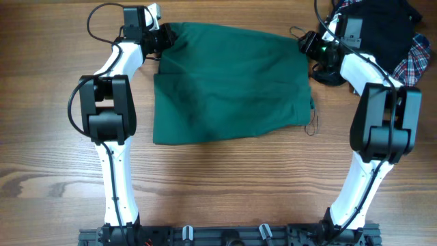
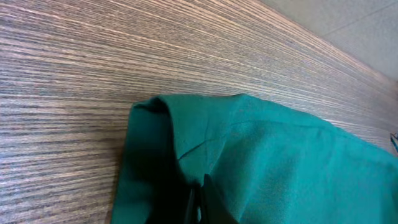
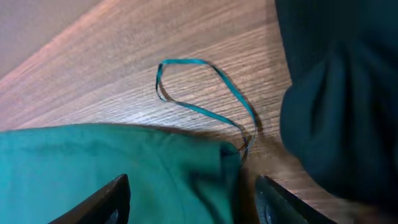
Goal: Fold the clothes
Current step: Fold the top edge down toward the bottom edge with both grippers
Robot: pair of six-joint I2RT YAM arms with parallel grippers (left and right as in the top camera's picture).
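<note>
The cloth lies spread with the green garment's near corner (image 1: pixel 163 130) back from my left gripper, which next carries the held fabric back toward it and releases.
The dark green garment (image 1: pixel 232 82) lies spread flat on the wooden table. My left gripper (image 1: pixel 160 37) is at its far left corner. In the left wrist view the jaws (image 2: pixel 199 202) are shut on a fold of the green fabric (image 2: pixel 280 155). My right gripper (image 1: pixel 308 46) is at the far right corner. In the right wrist view its fingers (image 3: pixel 193 202) are open, straddling the green corner (image 3: pixel 124 168). A thin drawstring cord (image 3: pixel 205 106) loops on the table just beyond that corner. Another cord (image 1: pixel 313 124) trails off the garment's right edge.
A black garment (image 1: pixel 382 27) lies at the far right corner of the table, close beside my right gripper; it also shows in the right wrist view (image 3: pixel 336 112). A red-blue-white plaid garment (image 1: pixel 413 58) lies partly under it. Bare wood table (image 1: pixel 225 184) lies in front.
</note>
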